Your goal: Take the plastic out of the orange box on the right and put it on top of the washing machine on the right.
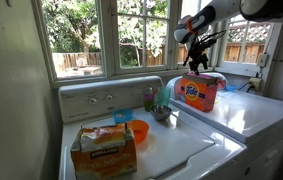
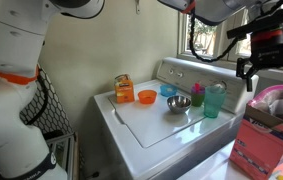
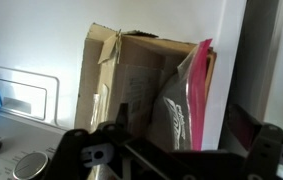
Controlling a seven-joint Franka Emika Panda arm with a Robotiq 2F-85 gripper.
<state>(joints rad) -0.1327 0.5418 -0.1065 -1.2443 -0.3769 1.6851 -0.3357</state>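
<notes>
Next, my gripper needs to lower toward the box's open top with a slight turn, fingers straddling the plastic's pink edge [image 1: 203,75] [image 3: 197,89], because that edge sticks up from the box's opening.
The orange detergent box [image 1: 198,94] stands on the right washing machine [image 1: 256,112], and crumpled clear plastic [image 1: 207,76] sticks out of its open top. In an exterior view the box [image 2: 264,143] sits at the lower right edge with the plastic [image 2: 272,98] above it. My gripper [image 1: 196,58] hangs open just above the box and holds nothing; it also shows in an exterior view [image 2: 264,68]. In the wrist view the open box flaps [image 3: 116,75] and the plastic [image 3: 179,105] lie between my dark spread fingers [image 3: 176,165].
On the left washing machine [image 1: 171,150] stand a second detergent box [image 1: 103,148], an orange bowl [image 1: 138,130], a metal bowl [image 1: 162,112], a blue tub [image 1: 124,117] and a green cup [image 1: 150,98]. A window [image 1: 101,35] is behind.
</notes>
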